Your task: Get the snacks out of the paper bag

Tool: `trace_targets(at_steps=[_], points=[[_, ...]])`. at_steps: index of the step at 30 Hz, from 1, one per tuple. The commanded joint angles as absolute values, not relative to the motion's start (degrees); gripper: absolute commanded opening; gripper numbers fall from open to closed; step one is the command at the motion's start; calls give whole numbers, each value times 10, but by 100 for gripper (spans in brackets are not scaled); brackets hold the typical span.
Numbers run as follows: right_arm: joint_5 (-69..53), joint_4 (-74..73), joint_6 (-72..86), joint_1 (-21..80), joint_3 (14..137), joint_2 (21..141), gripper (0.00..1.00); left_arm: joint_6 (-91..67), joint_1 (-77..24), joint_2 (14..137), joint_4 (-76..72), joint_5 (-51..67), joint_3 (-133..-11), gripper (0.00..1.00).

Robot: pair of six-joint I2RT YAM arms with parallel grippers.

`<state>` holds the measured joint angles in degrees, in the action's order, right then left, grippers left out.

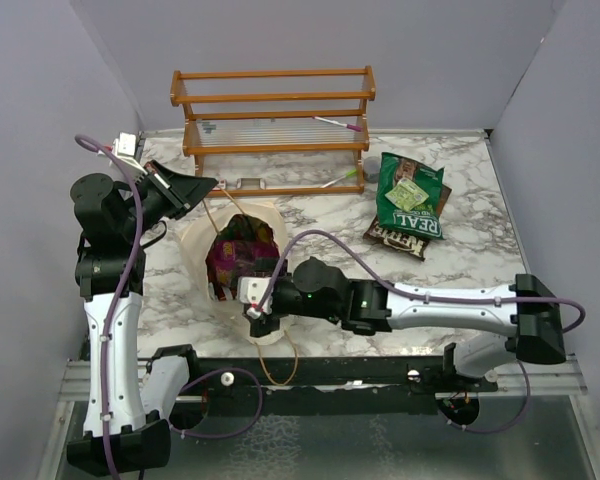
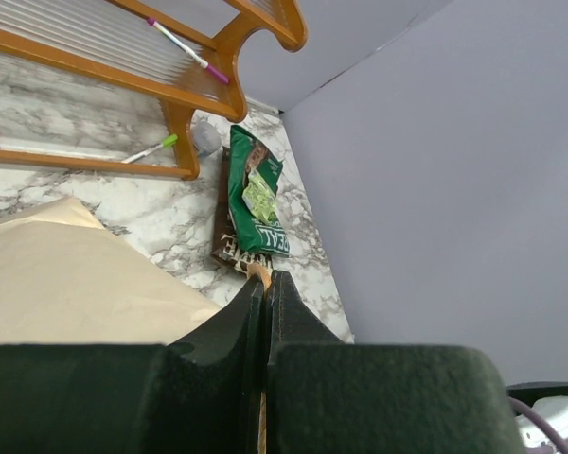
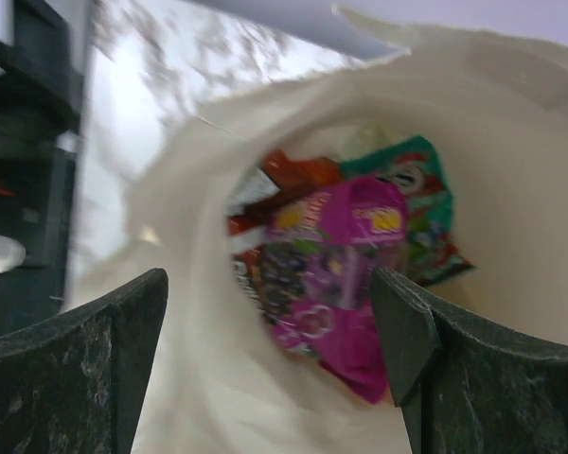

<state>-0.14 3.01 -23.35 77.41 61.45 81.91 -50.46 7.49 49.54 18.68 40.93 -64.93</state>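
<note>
My right gripper moves down into the open bag and outward onto the near part of the purple-magenta packet (image 1: 234,277) (image 3: 346,274) next, as it lies over the others.
The paper bag (image 1: 192,250) stands open at the table's left-middle. My left gripper (image 1: 208,186) is shut on its tan cord handle (image 2: 258,275), just above the bag's far rim (image 2: 66,274). My right gripper (image 1: 252,300) is open and empty at the bag's near rim. In the right wrist view its jaws (image 3: 268,276) look down into the bag (image 3: 511,189). Inside lie a purple-magenta packet (image 3: 346,274), an orange-red one (image 3: 298,175) and a teal one (image 3: 421,208). A green packet (image 1: 412,205), a light green one (image 1: 407,195) and a brown one (image 1: 398,238) lie on the table to the right.
A wooden rack (image 1: 275,130) with pens stands at the back, close behind the bag. The bag's second cord handle (image 1: 280,365) hangs over the near table edge. Grey walls enclose the marble table (image 1: 480,260) on three sides.
</note>
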Motion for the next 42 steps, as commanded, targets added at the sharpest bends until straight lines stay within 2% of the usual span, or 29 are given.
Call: trace_targets(at_steps=[1,7,25,28,33,38,39,42], points=[[126,52,-395,774,648,878,88,-495,75,489,193,407,-669,0],[156,71,-466,769,660,952,88,-499,75,490,184,409,-667,0],[152,106,-409,695,726,1117,92,-499,76,501,183,414,-682,0],[129,81,-378,695,731,1127,78,-499,76,503,182,414,-682,0],[99,67,-342,695,732,1101,45,-498,75,505,182,415,-682,0],[47,45,-302,696,735,1053,5,-498,75,510,179,416,-683,0],[47,45,-292,696,734,1044,2,-498,76,510,179,416,-683,0],[39,34,-260,697,731,1012,1,-499,76,512,177,417,-684,0]])
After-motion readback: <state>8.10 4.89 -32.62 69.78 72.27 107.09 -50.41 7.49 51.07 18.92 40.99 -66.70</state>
